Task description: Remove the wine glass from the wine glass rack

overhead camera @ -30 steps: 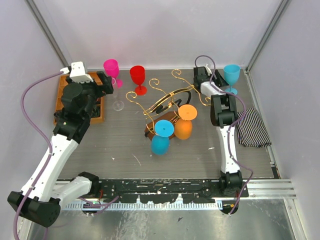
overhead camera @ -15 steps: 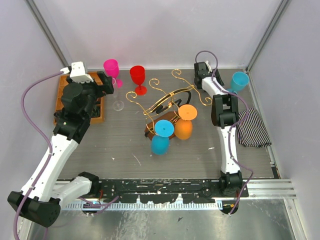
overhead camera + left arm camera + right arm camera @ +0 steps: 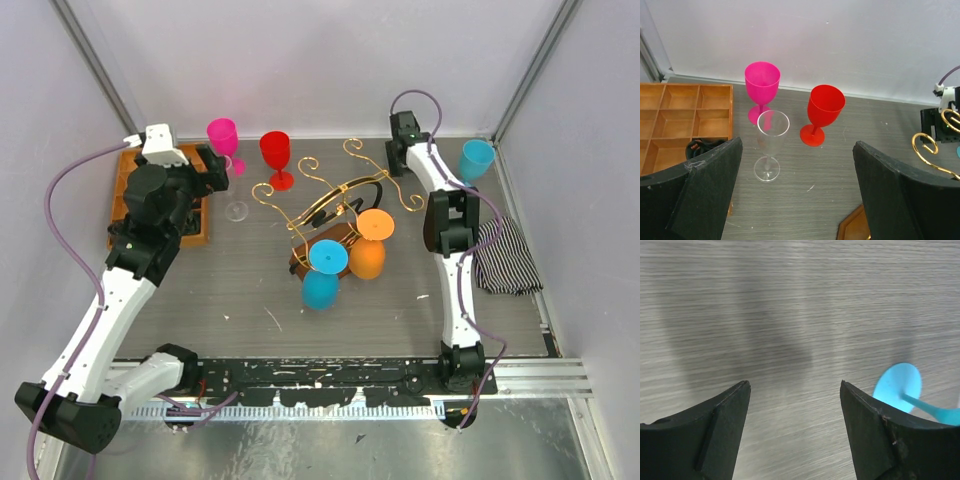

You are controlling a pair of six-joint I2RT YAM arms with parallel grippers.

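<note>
The orange glass's foot (image 3: 376, 224) hangs higher than the right gripper and back from it, so next the right gripper should rise, turn toward the rack (image 3: 330, 195) and come back onto that foot.
The gold wire wine glass rack (image 3: 330, 195) stands on its brown base (image 3: 305, 258) at the table's middle. A blue glass (image 3: 322, 275) and an orange glass (image 3: 369, 245) hang from it upside down. A cyan glass (image 3: 476, 160) stands free at the back right; its foot shows in the right wrist view (image 3: 897, 385). My right gripper (image 3: 400, 155) is open and empty (image 3: 794, 385), left of the cyan glass and apart from it. My left gripper (image 3: 215, 168) is open and empty (image 3: 797, 145), facing a clear glass (image 3: 771, 145).
A pink glass (image 3: 762, 85) and a red glass (image 3: 824, 107) stand at the back behind the clear one. An orange compartment tray (image 3: 125, 195) lies at the back left under my left arm. A striped cloth (image 3: 505, 255) lies by the right wall.
My right gripper has drawn back and to the left, away from the cyan glass, which now stands a little further right. The left arm has barely moved.
</note>
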